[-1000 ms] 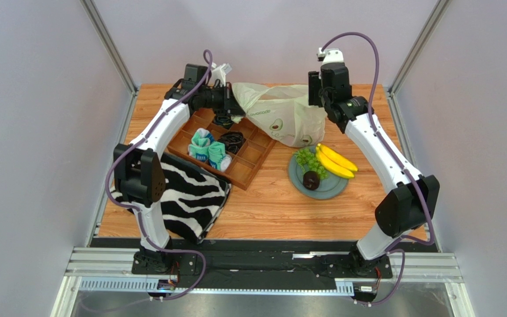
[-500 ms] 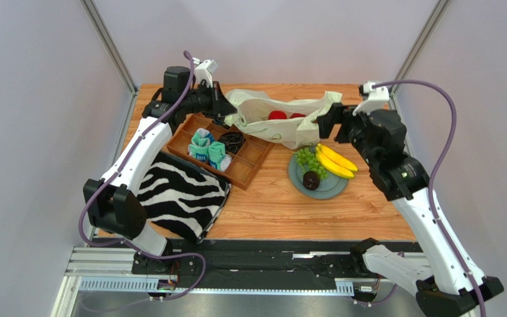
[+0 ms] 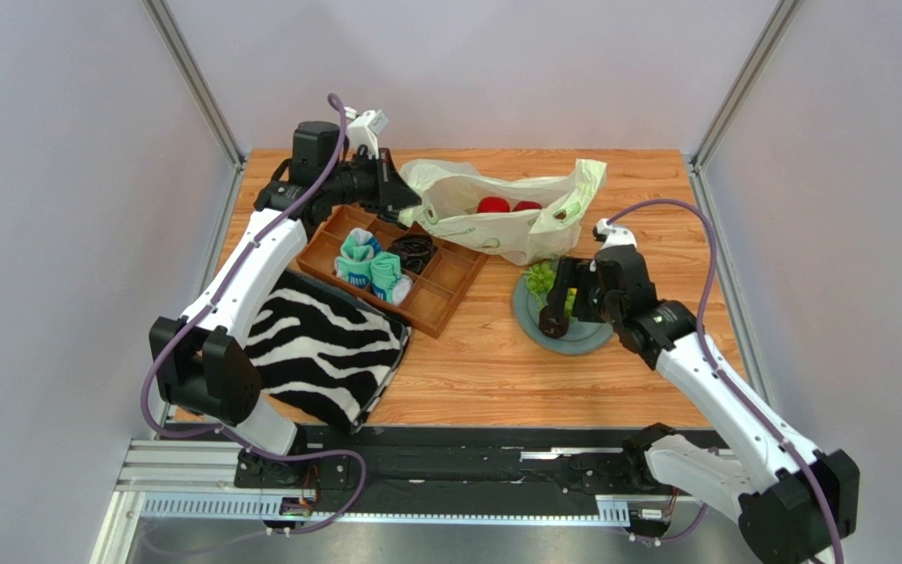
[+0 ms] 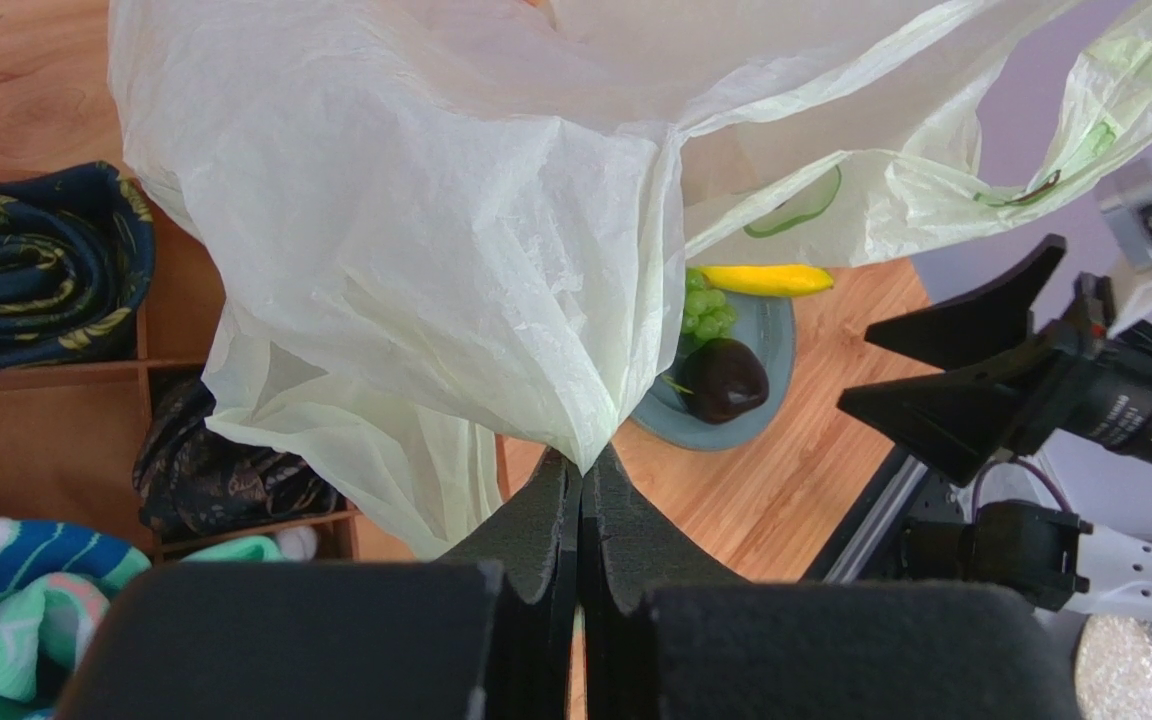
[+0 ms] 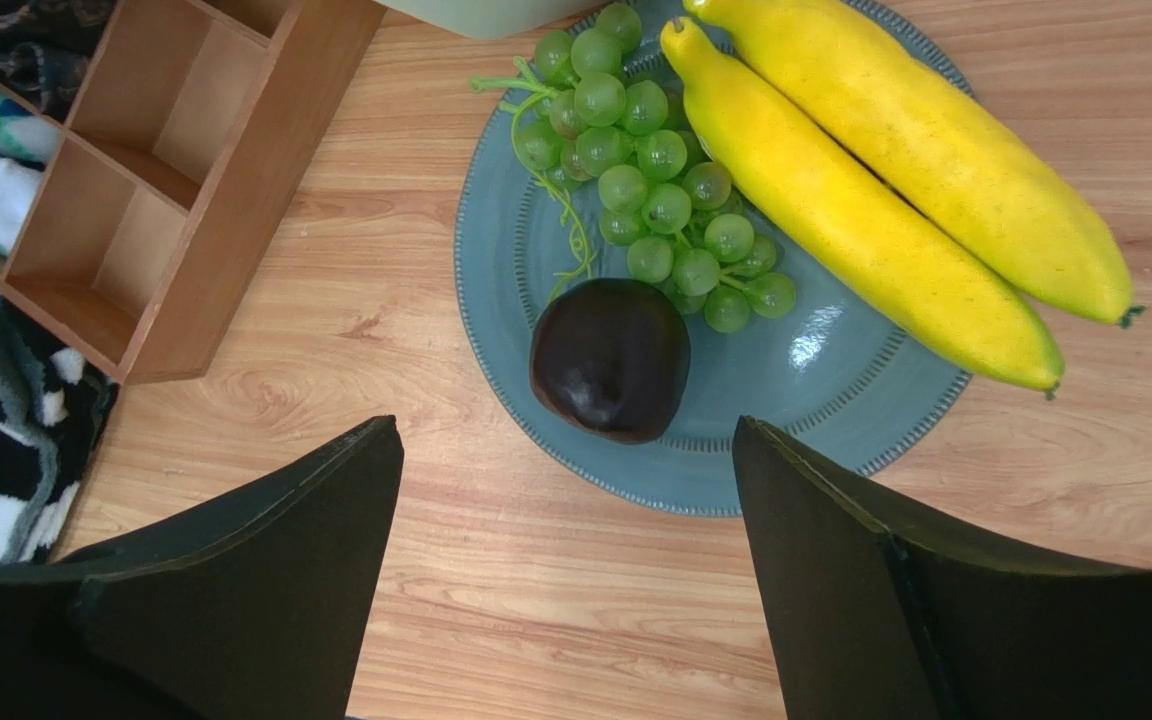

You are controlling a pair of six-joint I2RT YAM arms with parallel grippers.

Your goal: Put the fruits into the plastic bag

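Note:
The robot's open right gripper will next go down until its fingers are on both sides of the dark purple-brown fruit [image 3: 552, 323] [image 5: 611, 360], since that fruit sits below the gripper near the blue plate's rim.
The pale plastic bag [image 3: 503, 223] lies open at the back of the table with two red fruits [image 3: 492, 205] inside. My left gripper [image 3: 406, 202] is shut on the bag's left edge, and in the left wrist view the film [image 4: 432, 225] bunches into the closed gripper [image 4: 582, 468]. My right gripper [image 5: 564, 431] hangs open over the blue plate [image 5: 800, 450], empty. On the plate sit a dark purple-brown fruit [image 5: 611, 360], a green grape bunch [image 5: 642, 165] and two bananas [image 5: 868, 195]. From above, the right gripper [image 3: 564, 300] hides most of the plate's fruit.
A wooden divider tray [image 3: 444, 291] sits left of the plate, holding teal-and-white rolled socks [image 3: 373, 270] and dark rolled ones [image 3: 416, 249]. A zebra-striped cloth [image 3: 321, 347] lies at the front left. The tray's corner [image 5: 177, 225] is near my right gripper's left finger.
The right arm has left the bag's right side and come down over the plate with its jaws spread wide. The left gripper keeps hold of the bag, whose mouth now gapes open.

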